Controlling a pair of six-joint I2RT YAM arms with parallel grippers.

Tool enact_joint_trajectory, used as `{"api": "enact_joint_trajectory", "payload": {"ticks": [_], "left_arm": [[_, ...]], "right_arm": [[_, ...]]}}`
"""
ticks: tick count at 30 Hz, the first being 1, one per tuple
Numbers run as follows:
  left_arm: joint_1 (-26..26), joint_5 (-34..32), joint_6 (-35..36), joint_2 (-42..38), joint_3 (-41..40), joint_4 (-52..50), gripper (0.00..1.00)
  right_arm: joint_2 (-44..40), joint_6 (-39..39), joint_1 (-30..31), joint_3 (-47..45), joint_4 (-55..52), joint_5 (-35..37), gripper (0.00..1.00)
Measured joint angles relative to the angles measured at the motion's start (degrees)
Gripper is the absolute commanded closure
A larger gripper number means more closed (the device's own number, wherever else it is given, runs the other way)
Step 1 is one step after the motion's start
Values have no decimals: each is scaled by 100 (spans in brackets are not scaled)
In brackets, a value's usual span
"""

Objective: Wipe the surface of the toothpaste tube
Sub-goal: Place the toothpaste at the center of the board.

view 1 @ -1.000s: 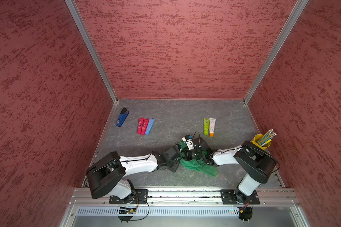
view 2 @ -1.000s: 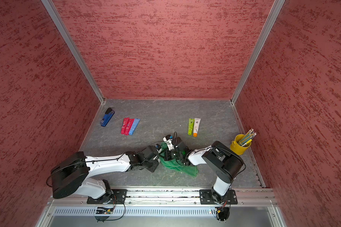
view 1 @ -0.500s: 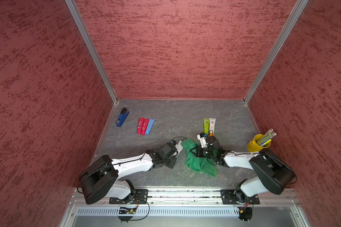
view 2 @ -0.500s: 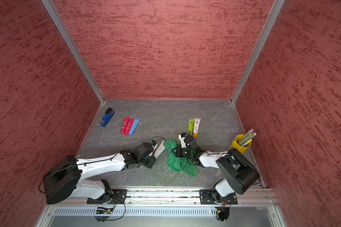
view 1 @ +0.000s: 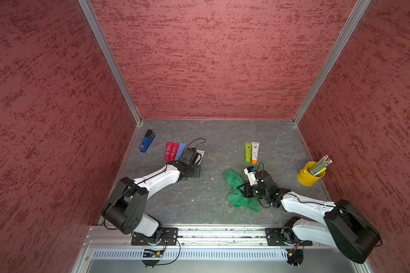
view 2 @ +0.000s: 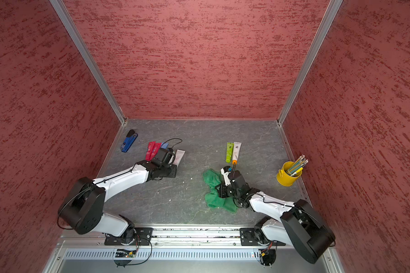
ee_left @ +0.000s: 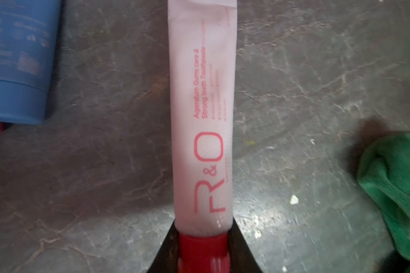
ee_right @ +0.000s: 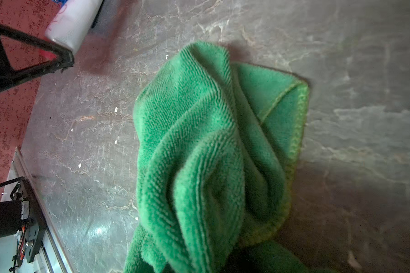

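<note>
My left gripper moves outward and down next to release the tube, since the bare tabletop [ee_left: 111, 75] beside the blue tube lies below and outward of it.
The toothpaste tube [ee_left: 201, 106] is pale pink with a red cap [ee_left: 202, 250] and red lettering. My left gripper [ee_left: 203, 228] is shut on it at the cap end, a black finger on each side. In both top views the tube [view 1: 200, 154] [view 2: 179, 156] sticks out beyond the left gripper [view 1: 193, 157], low over the table beside the coloured tubes. The green cloth [view 1: 234, 189] [ee_right: 211, 141] lies bunched at the right. My right gripper [view 1: 244, 191] is shut on a fold of it; the cloth hides its fingertips in the right wrist view.
Two red tubes [view 1: 171, 151] and a blue tube [view 1: 181, 149] lie just left of the held tube. A blue stapler [view 1: 147, 143] is at the back left. A green tube [view 1: 247, 152] and a white orange-capped tube [view 1: 255, 152] lie behind the cloth. A yellow pencil cup [view 1: 309, 176] stands at the right.
The two grippers have parted. The left arm has carried the tube back and left to the coloured tubes. The right gripper has drawn the cloth to the right.
</note>
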Motion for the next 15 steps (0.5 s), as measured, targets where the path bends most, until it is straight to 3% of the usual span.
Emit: {"api": "enact_joint_trajectory", "payload": {"ticks": [15], "left_arm": [[975, 98, 448, 1067, 896, -354, 97]], "right_arm": [[4, -96, 13, 0, 146, -140, 100]]}}
